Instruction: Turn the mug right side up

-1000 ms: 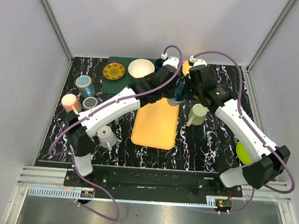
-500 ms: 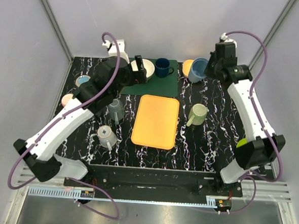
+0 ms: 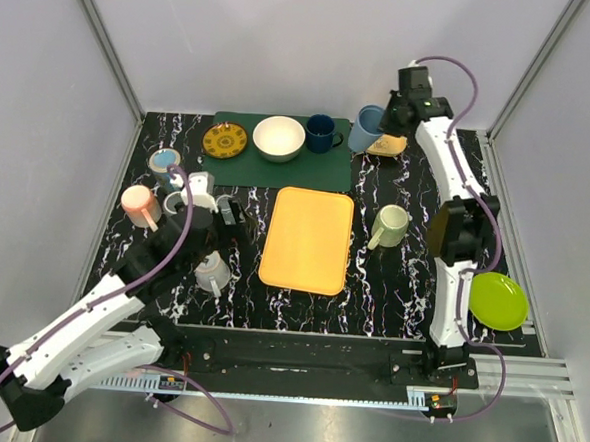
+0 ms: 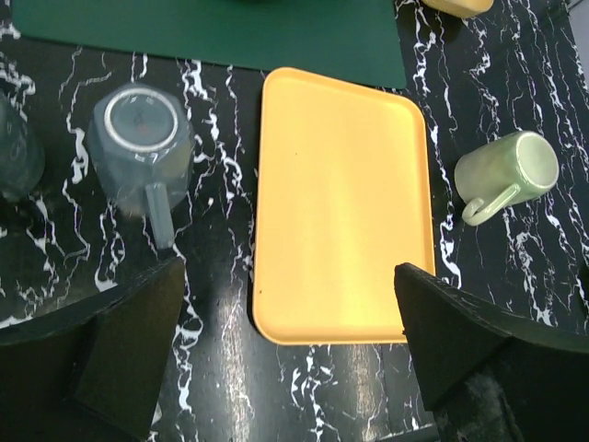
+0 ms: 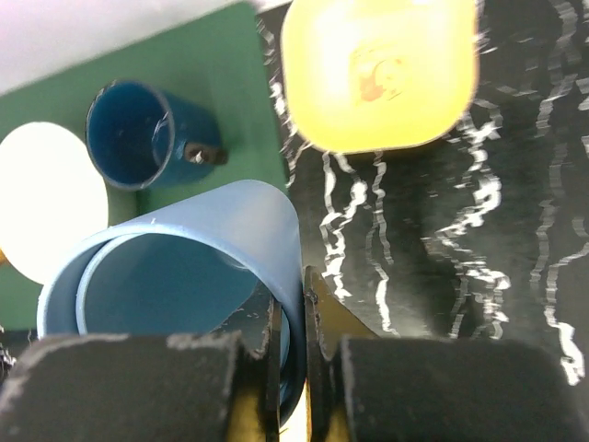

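I will next carry the light blue mug (image 3: 365, 128) in my right gripper toward the dark blue mug and down, to release it on the mat's bare near corner.
The light blue mug (image 3: 365, 128) is at the back of the table, beside a yellow dish (image 3: 390, 145). My right gripper (image 3: 383, 119) is shut on its rim. In the right wrist view one finger (image 5: 269, 343) is inside the mug (image 5: 212, 249) and the other is outside against the wall, and the gripper (image 5: 293, 287) looks into the mug's open mouth. Whether the mug rests on the table, I cannot tell. My left gripper (image 3: 225, 217) hangs open and empty over the table's left side. In its wrist view the gripper (image 4: 288, 267) has an upside-down grey mug (image 4: 138, 143) below it.
An orange tray (image 3: 307, 240) lies in the middle, with a green mug (image 3: 390, 225) upside down to the right. A dark blue mug (image 3: 322, 133) and a white bowl (image 3: 278, 137) stand on the green mat (image 3: 330, 168). A white mug (image 3: 210, 270), a pink cup (image 3: 139, 203) and a lime plate (image 3: 497, 301) are nearby.
Both grippers were at the blue mug near the tray's far edge. The left gripper opened and drew back to the left. The right arm carried the mug to the back.
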{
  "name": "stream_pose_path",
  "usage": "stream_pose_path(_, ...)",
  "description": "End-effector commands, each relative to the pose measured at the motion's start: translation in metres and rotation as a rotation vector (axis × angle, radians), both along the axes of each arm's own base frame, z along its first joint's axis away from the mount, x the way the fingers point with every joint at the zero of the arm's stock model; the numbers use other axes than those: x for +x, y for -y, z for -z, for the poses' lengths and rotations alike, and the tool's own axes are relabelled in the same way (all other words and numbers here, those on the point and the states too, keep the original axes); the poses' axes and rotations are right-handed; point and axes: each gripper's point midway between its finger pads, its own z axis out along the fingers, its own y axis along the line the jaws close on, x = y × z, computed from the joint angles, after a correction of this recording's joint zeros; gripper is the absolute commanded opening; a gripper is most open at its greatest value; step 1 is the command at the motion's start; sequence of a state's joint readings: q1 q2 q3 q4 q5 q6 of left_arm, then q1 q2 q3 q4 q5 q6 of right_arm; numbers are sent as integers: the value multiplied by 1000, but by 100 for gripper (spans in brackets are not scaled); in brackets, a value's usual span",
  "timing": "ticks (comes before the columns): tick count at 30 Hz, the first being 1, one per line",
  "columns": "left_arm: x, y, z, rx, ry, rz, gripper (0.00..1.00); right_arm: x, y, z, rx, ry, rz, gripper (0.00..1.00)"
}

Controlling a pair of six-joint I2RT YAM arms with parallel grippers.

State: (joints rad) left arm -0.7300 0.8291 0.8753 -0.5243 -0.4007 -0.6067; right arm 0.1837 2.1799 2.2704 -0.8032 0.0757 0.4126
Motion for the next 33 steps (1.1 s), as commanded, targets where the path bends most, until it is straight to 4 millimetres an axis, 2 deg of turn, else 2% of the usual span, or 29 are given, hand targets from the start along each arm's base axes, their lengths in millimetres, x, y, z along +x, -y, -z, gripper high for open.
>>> stream_pose_path(1,-7,-7,-2,-98,49,-35,99,-3,-56,-8,24,11,-129,0)
stream_pose_path(2,-9,-10,2,-87,39,-42,99,1,-65,2,10,-1,-135,0)
stream_pose_path(8,-12,-12,20,-50,-5,-37,99,5,-86,41,-79,-58,-172,0)
stream_pose_path(11,-13,-10,27,-49,-21,-31,99,5,-90,61,-96,-102,-173,0)
stream_pose_path(12,-14,-10,29,-48,-25,-30,99,4,-90,65,-113,-107,-173,4)
stream_pose_path(13,-14,-11,32,-44,-28,-32,99,3,-91,70,-125,-118,-176,15)
stream_pose_path(15,-14,-11,34,-41,-30,-31,99,2,-92,79,-134,-133,-177,31)
stream_pose_path(16,-15,-11,37,-35,-34,-29,99,2,-93,82,-140,-137,-176,43)
stream_pose_path(21,-14,-10,39,-34,-38,-28,99,5,-95,76,-145,-111,-165,59)
stream_pose_path(24,-14,-11,37,-37,-33,-33,99,7,-94,60,-141,-77,-141,63)
stream_pose_path(27,-14,-15,29,-43,-13,-48,99,5,-92,12,-136,20,-100,66)
stream_pose_path(28,-13,-16,25,-48,-1,-52,99,2,-91,-30,-106,104,-88,66)
stream_pose_path(30,-11,-20,12,-43,31,-61,99,-8,-89,-61,-87,160,-72,67)
stream_pose_path(31,-11,-21,8,-40,40,-62,99,-21,-84,-104,-56,234,-64,68)
stream_pose_path(33,-9,-24,0,-26,59,-73,99,-40,-82,-119,-40,244,-76,68)
